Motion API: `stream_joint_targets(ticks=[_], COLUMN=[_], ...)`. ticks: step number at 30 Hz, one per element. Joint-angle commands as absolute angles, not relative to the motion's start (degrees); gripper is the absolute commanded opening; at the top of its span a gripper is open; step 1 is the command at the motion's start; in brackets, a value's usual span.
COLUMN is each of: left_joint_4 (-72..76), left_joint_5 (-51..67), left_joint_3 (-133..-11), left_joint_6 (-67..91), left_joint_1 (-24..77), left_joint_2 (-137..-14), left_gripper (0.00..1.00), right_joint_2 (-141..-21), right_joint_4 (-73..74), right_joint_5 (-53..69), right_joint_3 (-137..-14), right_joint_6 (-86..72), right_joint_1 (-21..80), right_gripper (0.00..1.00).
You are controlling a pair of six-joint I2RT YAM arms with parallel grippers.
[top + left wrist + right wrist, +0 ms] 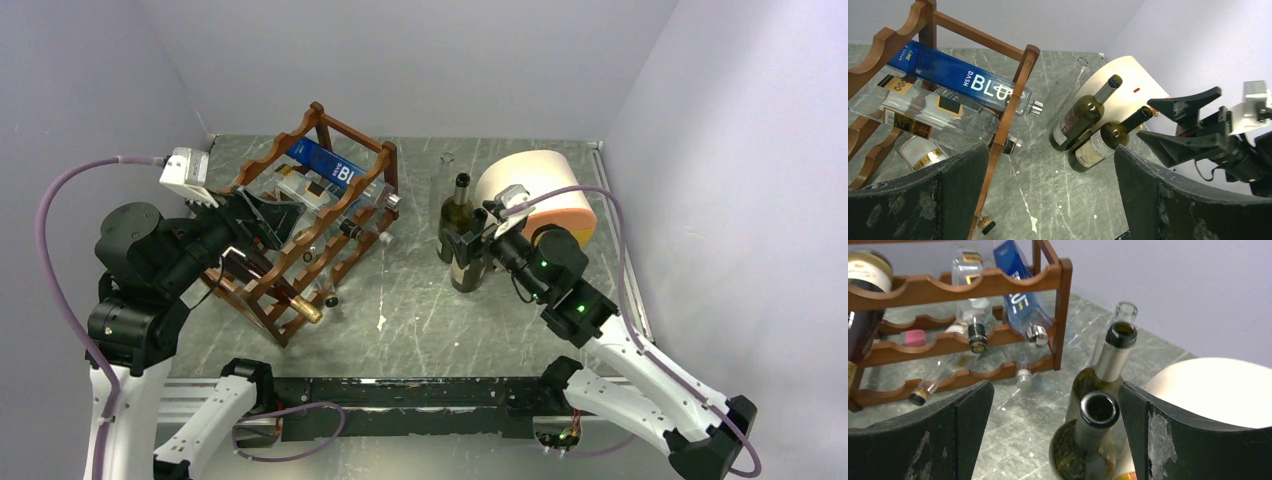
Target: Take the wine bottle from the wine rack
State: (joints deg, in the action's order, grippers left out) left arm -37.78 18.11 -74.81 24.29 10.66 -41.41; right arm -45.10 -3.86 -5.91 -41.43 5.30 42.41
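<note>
My right gripper is to move to its left in the top view next and close around the dark bottle's gold neck (pixel 305 309), because it sticks out of the rack (pixel 345 128) there.
The reddish-brown wine rack (pixel 345 128) (pixel 1013 95) (pixel 998 282) stands at the left of the table, with a blue bottle (pixel 325 165) (pixel 963 75), clear bottles and a dark gold-capped wine bottle (pixel 295 303) (pixel 865 290) lying in it. Two green wine bottles stand upright on the table to its right. The nearer one (pixel 468 265) (pixel 1093 425) has its neck between the spread fingers of my right gripper (pixel 482 235) (pixel 1055 395), close to the right finger. The other bottle (pixel 457 215) (pixel 1110 360) is just behind. My left gripper (pixel 265 215) (pixel 1050 155) is open and holds nothing, at the rack's near side.
A cream-and-orange drum-shaped box (pixel 545 185) (pixel 1128 80) (pixel 1218 390) lies just to the right of the two standing bottles. An empty clear glass bottle (pixel 1125 315) stands farther back. Purple-grey walls close in the table on three sides.
</note>
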Motion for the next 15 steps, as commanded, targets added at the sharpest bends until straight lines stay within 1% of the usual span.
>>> stream_joint_targets(ticks=[1,7,12,15], left_joint_4=[-38.21,-39.45,-39.9,-40.31], left_joint_5=[17.38,15.64,14.92,14.9], left_joint_3=[-74.77,-75.5,-75.94,-75.94], left_joint_6=[23.82,22.6,22.53,22.67], left_joint_1=[10.43,10.43,10.45,10.45], left_joint_2=[-40.38,-39.95,-39.2,-38.9], left_gripper=[0.99,0.99,0.99,0.99], right_joint_2=[-42.84,-41.99,-41.35,-43.62], right_joint_4=[3.4,11.85,10.92,11.13], right_joint_5=[-1.79,2.42,0.77,4.32], right_joint_3=[-47.29,-55.26,-58.4,-60.37], right_joint_6=[8.02,4.49,-4.7,-6.25], right_joint_1=[42.23,42.23,42.2,42.2], right_gripper=[1.0,1.0,1.0,1.0])
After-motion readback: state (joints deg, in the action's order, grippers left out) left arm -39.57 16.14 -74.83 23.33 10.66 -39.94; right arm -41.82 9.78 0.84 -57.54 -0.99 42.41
